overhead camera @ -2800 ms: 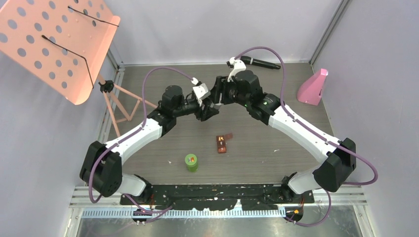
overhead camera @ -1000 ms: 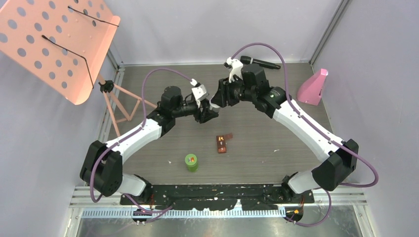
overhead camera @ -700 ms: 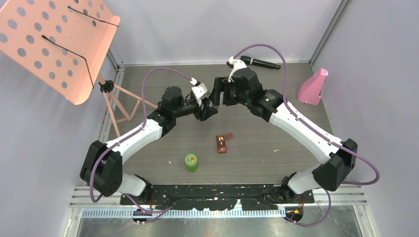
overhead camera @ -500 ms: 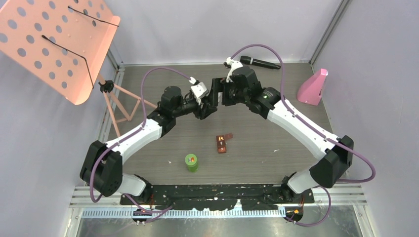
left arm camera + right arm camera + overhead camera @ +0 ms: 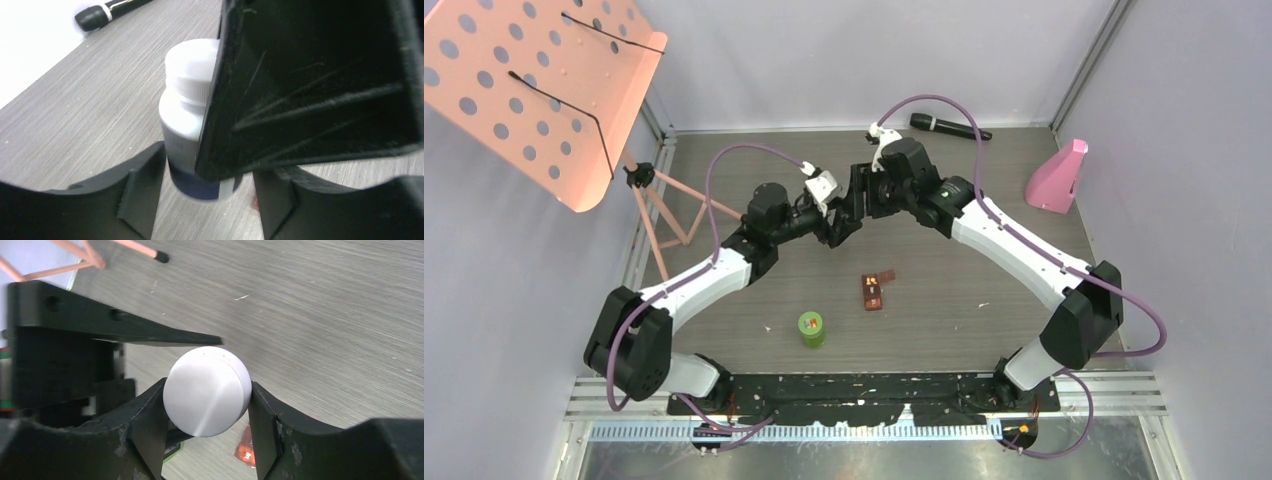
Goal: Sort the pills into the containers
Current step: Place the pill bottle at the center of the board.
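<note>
I need to lower the bottle next with my right gripper onto the bare tabletop below the gripper and to its right in the top view, then release the bottle's body.
A white bottle [image 5: 182,125] with a white cap [image 5: 206,391] and a dark band at its base hangs tilted above the table's back middle. My left gripper [image 5: 207,190] brackets its lower body, the left finger pressed against it. My right gripper [image 5: 206,405] is shut on the bottle's body, both fingers touching its sides. In the top view the two grippers [image 5: 842,222] [image 5: 856,200] meet tip to tip and hide the bottle. A green-lidded bottle [image 5: 811,327] stands near the front. The small brown case [image 5: 876,291] lies open to its right. No pills can be made out.
A black microphone [image 5: 949,126] lies along the back edge. A pink wedge-shaped object [image 5: 1056,178] stands at the right wall. An orange perforated music stand [image 5: 544,90] rises at the left, its legs [image 5: 669,205] on the table.
The right gripper opened off the bottle, shifted left and closed on it again. The left gripper stayed round the bottle and both grippers drifted slightly left.
</note>
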`<state>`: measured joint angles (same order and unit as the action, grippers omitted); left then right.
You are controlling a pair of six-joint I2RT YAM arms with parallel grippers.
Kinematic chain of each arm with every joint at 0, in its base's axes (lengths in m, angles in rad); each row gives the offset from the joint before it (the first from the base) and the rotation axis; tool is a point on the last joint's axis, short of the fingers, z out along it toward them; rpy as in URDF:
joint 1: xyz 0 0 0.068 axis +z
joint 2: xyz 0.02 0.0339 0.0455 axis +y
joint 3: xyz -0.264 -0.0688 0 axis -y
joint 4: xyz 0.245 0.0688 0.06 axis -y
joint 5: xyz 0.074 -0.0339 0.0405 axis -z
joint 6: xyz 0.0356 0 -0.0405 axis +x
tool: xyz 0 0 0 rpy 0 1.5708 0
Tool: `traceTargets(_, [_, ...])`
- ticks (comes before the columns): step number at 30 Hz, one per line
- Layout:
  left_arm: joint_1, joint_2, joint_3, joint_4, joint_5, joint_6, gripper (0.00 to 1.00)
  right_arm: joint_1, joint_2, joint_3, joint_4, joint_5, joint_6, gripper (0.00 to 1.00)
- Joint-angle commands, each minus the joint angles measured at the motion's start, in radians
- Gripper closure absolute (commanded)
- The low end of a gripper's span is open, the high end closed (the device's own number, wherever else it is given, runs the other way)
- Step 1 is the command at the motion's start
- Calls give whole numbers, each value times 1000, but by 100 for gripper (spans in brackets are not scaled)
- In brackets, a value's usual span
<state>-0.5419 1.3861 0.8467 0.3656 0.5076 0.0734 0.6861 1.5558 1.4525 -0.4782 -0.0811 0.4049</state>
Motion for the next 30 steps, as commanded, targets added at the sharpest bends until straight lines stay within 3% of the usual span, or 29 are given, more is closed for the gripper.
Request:
traceTargets(1, [-1, -75, -36, 138, -105, -29, 29, -39, -57, -31, 34, 172, -2, 70])
traceTargets(4, [-1, -106, -77, 145, -201, -31, 2, -112, -92, -96, 21, 213, -8, 70])
traceTargets(8, [0, -152, -153, 221, -380, -84, 1, -212, -124, -236, 56, 258, -25, 70])
traceTargets(11, [2, -176, -186, 247, -616, -269, 1, -283, -130, -342, 133, 261, -31, 70])
traceTargets(12, [10, -180, -171, 190, -660, -339, 1, -297, -129, -387, 151, 258, -28, 71])
traceTargets(14, [44, -186, -99, -4, -605, -424, 1, -329, -122, -442, 194, 252, -20, 71])
traceTargets(17, [75, -155, 60, -336, -420, -389, 1, -342, -110, -485, 245, 281, -30, 72])
traceTargets(19, [72, -146, 64, -346, -324, -338, 1, -342, -104, -515, 274, 304, -28, 72])
traceTargets(21, [71, -155, 35, -328, -318, -360, 1, -342, -94, -537, 298, 321, -21, 71])
traceTargets(25, [71, -122, 53, -457, -284, -422, 1, -342, -55, -546, 306, 347, -19, 61])
traceTargets(30, [71, -64, 22, -476, -190, -541, 16, -341, -3, -550, 335, 344, -52, 59])
